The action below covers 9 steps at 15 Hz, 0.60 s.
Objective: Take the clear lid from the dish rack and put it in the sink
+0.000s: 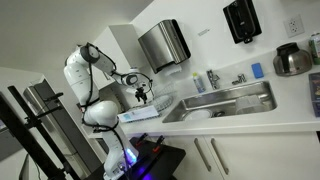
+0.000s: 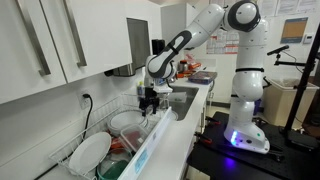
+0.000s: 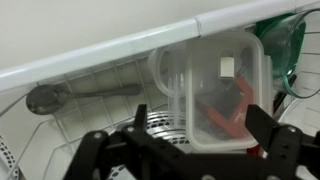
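Note:
The clear lid's edge beside the white plates is still below my gripper's open fingers, so my gripper should move down.
The clear lid is a rectangular see-through plastic piece standing on edge in the dish rack, with something red behind it. My gripper is open. Its two black fingers straddle the lid: the left finger stands clear of it and the right finger is at its right edge. In both exterior views my gripper hangs low over the rack, beside the steel sink.
A metal spoon lies in the rack to the left of the lid. White plates and a round bowl fill the rack's near end. A towel dispenser hangs above. A steel pot stands past the sink.

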{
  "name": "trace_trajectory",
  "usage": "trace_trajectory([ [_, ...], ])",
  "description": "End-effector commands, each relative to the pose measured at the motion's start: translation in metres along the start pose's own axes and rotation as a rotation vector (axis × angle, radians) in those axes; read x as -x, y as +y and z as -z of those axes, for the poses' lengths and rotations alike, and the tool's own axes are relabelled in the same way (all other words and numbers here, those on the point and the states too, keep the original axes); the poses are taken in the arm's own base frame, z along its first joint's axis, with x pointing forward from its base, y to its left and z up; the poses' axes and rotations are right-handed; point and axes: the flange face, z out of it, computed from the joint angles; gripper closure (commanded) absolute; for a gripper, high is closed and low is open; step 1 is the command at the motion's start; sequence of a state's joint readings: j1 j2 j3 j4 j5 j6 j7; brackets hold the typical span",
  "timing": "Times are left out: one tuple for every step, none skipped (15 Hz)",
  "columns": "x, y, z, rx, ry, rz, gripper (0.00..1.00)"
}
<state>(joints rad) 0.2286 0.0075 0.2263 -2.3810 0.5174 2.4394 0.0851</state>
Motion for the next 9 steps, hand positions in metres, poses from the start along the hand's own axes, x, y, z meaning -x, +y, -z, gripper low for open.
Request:
trace_trajectory([
  [-0.003, -0.001, -0.002, 0.03, 0.014, 0.01, 0.0],
  [-0.007, 0.0, -0.004, 0.037, 0.016, 0.025, 0.0],
  [-0.009, 0.0, -0.005, 0.051, 0.017, 0.045, 0.0],
  [-0.012, 0.001, -0.008, 0.061, 0.021, 0.071, 0.0],
  [-0.014, 0.002, -0.01, 0.059, 0.021, 0.097, 0.0],
  [-0.017, 0.002, -0.013, 0.051, 0.018, 0.112, 0.0],
  [-0.02, 0.002, -0.016, 0.043, 0.013, 0.129, 0.0],
  [-0.023, 0.002, -0.02, 0.035, 0.005, 0.145, 0.0],
  [-0.025, 0.002, -0.023, 0.032, -0.002, 0.155, 0.0],
])
